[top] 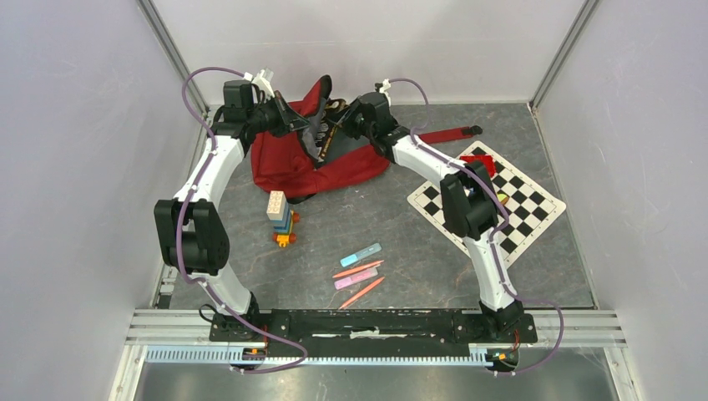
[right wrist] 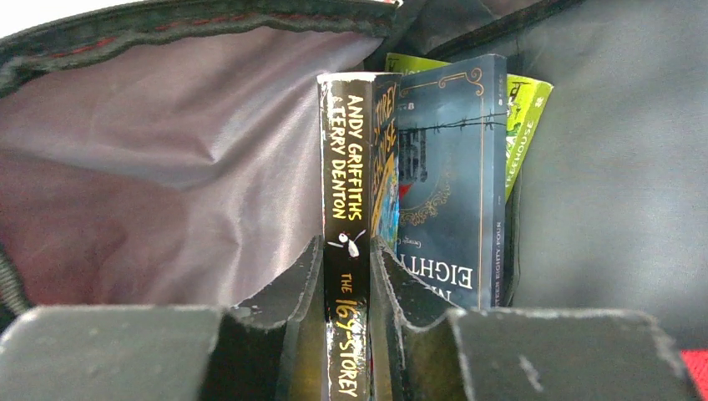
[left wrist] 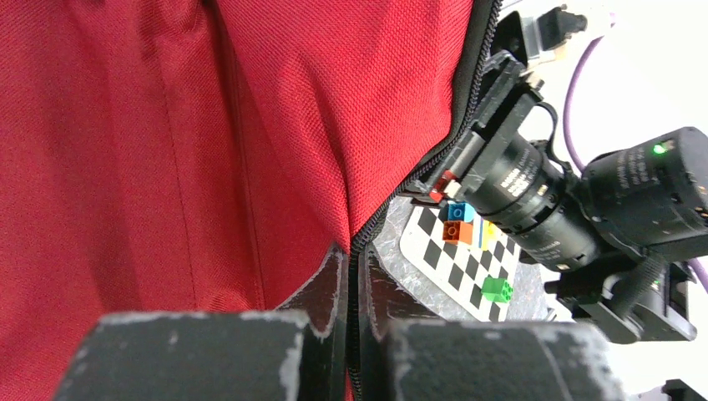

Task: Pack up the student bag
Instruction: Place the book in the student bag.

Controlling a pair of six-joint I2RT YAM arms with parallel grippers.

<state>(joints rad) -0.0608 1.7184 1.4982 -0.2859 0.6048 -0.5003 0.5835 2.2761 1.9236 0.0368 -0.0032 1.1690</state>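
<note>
I should next use my left gripper to ease the student bag's black zip edge (top: pixel 307 128) (left wrist: pixel 361 241) between its fingers slightly back, keep the bag's opening open around the black paperback, and then release.
The student bag (top: pixel 292 163) is a dark red backpack lying at the back of the table with its mouth held open. My left gripper (top: pixel 302 127) is shut on the bag's black zip edge (left wrist: pixel 357 251), with red fabric (left wrist: pixel 167 167) filling the left of its wrist view. My right gripper (right wrist: pixel 346 267) reaches into the opening and is shut on the spine of a black paperback (right wrist: pixel 346 167), which stands upright inside against the grey lining (right wrist: pixel 167 167). A dark blue book (right wrist: pixel 451 184) and a yellow-green book (right wrist: pixel 524 104) stand right behind it.
A chequered mat (top: pixel 522 213) lies at the right with a small red box (top: pixel 480 160) and loose bricks (left wrist: pixel 498 289) on it. A brick tower (top: pixel 280 219) stands in front of the bag. Several pens and markers (top: pixel 359 269) lie near the front. A red strap (top: pixel 447 134) trails right.
</note>
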